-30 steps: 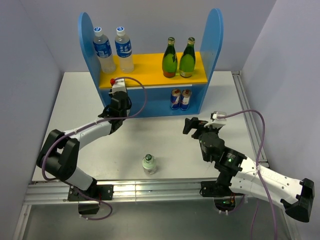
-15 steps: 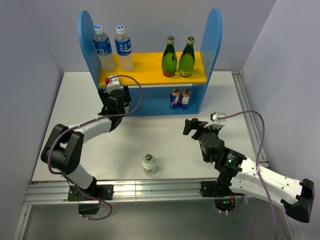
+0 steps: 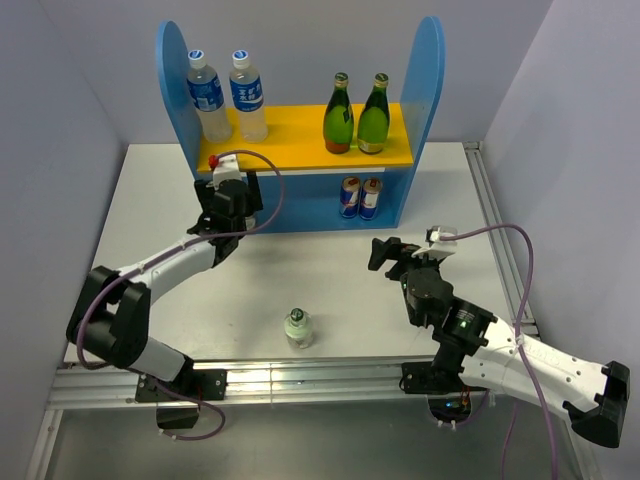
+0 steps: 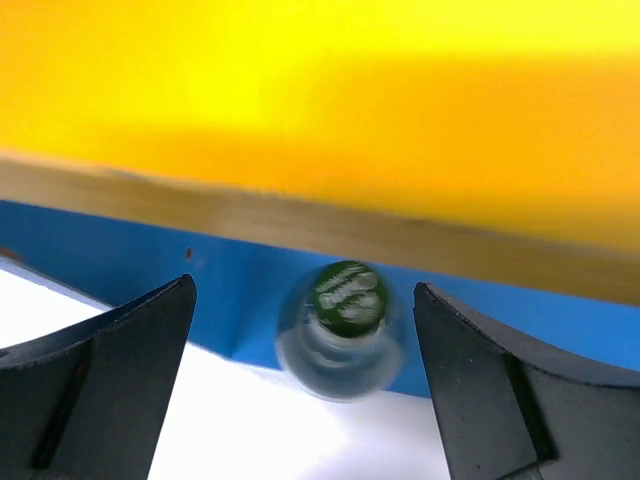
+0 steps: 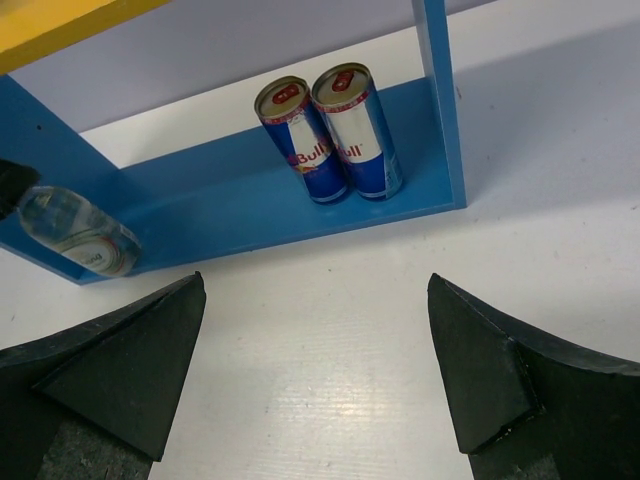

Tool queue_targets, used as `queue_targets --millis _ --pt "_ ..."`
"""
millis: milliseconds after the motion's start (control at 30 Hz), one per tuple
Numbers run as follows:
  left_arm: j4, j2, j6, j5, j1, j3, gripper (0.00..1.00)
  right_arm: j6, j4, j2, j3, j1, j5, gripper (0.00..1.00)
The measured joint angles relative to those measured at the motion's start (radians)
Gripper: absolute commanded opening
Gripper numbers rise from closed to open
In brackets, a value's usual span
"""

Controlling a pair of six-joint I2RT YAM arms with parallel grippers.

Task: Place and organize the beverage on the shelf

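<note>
The left gripper moves back and to its right in the top view next and closes around the bottle's green-capped neck (image 3: pixel 297 316), since this one bottle remains unshelved.
The blue shelf (image 3: pixel 425 80) with its yellow upper board (image 4: pixel 320 100) stands at the back of the table. My left gripper (image 3: pixel 232 188) reaches into the left end of the lower tier. It is open, and a small clear bottle with a green cap (image 4: pixel 345 325) stands upright between its spread fingers, apart from both. That bottle (image 5: pixel 80 235) also shows in the right wrist view; from above it is hidden. Another green-capped small bottle (image 3: pixel 298 327) stands on the table near the front. My right gripper (image 3: pixel 385 250) hovers open and empty over the table in front of the shelf.
Two water bottles (image 3: pixel 222 97) and two green glass bottles (image 3: pixel 356 115) stand on the upper board. Two Red Bull cans (image 5: pixel 330 135) stand at the right of the lower tier (image 5: pixel 250 220). Grey walls close in the table on both sides.
My left gripper has pushed toward the shelf's lower tier and opened, letting go of the small green-capped bottle there. The right arm has hardly moved.
</note>
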Motion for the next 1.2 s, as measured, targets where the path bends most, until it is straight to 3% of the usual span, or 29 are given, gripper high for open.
queue_targets --millis 467,733,967,1200 --pt "-0.055 -0.315 -0.066 0.173 -0.039 -0.039 0.91 0.028 -0.04 -0.025 0.0 0.0 0.0 0.98" --pt "-0.172 -0.594 -0.167 0.217 -0.317 -0.266 0.94 0.047 -0.072 -0.027 0.0 0.0 -0.001 0.98" --pt "-0.261 -0.82 -0.228 0.284 -0.518 -0.346 0.91 0.058 -0.082 -0.026 0.0 0.0 -0.001 0.98" --pt "-0.263 -0.835 -0.276 0.309 -0.624 -0.426 0.88 0.064 -0.096 -0.028 0.0 0.0 -0.001 0.98"
